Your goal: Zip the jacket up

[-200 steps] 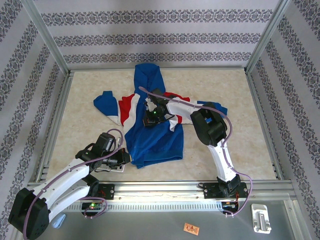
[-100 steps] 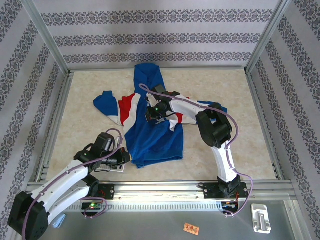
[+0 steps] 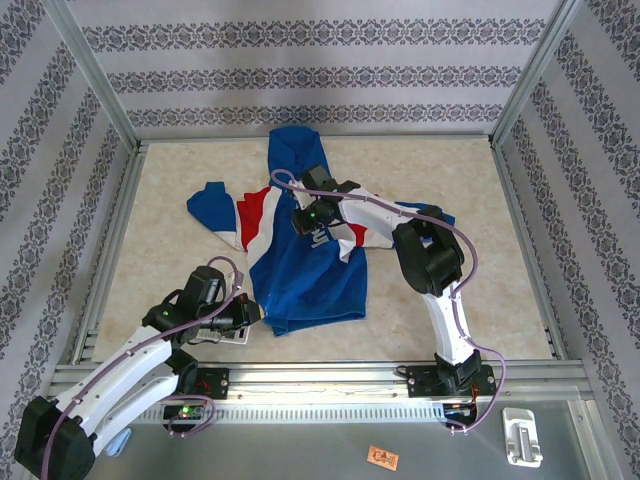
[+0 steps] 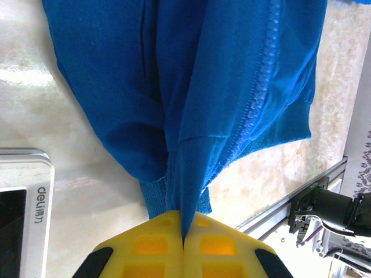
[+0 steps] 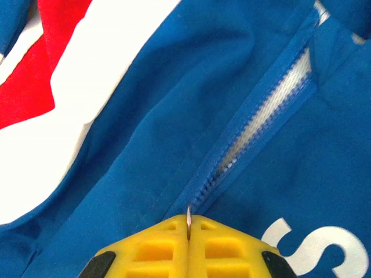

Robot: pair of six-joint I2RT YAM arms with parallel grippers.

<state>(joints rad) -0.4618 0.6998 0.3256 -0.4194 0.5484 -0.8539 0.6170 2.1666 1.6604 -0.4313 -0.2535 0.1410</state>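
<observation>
The zipper's top end by the hood [image 5: 319,14] lies outward, so next I need to pull the pull [image 5: 189,215] in my right gripper outward along the parted teeth and let go of it there.
The blue jacket [image 3: 300,270] with red and white panels lies flat mid-table, hood toward the far wall. My left gripper [image 3: 252,318] is shut on the jacket's bottom hem [image 4: 184,191] at the near left corner, fabric pinched between the yellow fingers [image 4: 145,243]. My right gripper [image 3: 312,222] is over the chest, shut on the thin metal zipper pull [image 5: 189,215]. Ahead of the pull the zipper teeth [image 5: 261,116] stand apart, showing white lining. White lettering [image 5: 324,249] lies to the right of the zipper.
A white device [image 4: 23,202] lies on the table beside the left gripper. Aluminium frame rails [image 3: 320,372] bound the table at the near edge and sides. Patterned walls enclose the back and sides.
The right gripper has moved up the jacket toward the hood, taking the zipper pull with it. The left gripper has kept its hold on the hem; its arm shifted slightly.
</observation>
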